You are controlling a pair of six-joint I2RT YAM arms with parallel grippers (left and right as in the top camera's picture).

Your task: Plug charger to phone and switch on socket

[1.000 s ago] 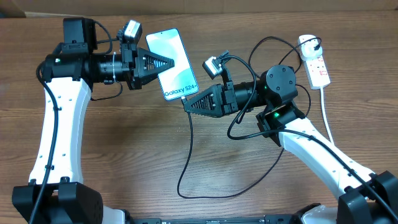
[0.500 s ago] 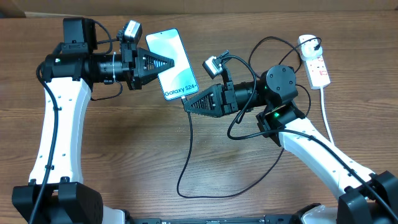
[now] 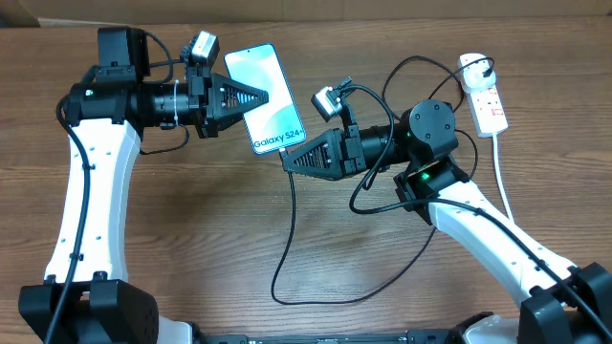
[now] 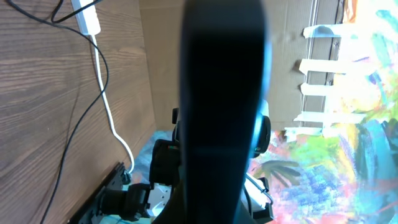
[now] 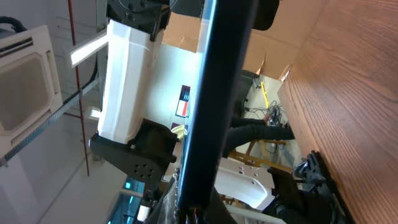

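Observation:
The charger's plug tip already meets the bottom edge of the phone. The left gripper moves down toward the bare tabletop beside my right gripper next and releases the phone.
The phone, with a light turquoise screen and dark text at its bottom edge, is held up above the table. My left gripper is shut on its left side. In the left wrist view its dark side edge fills the middle. My right gripper is shut on the charger's plug tip, right at the phone's bottom edge. The right wrist view shows the phone edge-on. The black charger cable hangs down and loops over the table. The white socket lies at the far right.
The socket's thick white cord runs toward the front along the right side. It also shows in the left wrist view. Thin black cable loops lie between my right arm and the socket. A cardboard wall borders the table's far edge.

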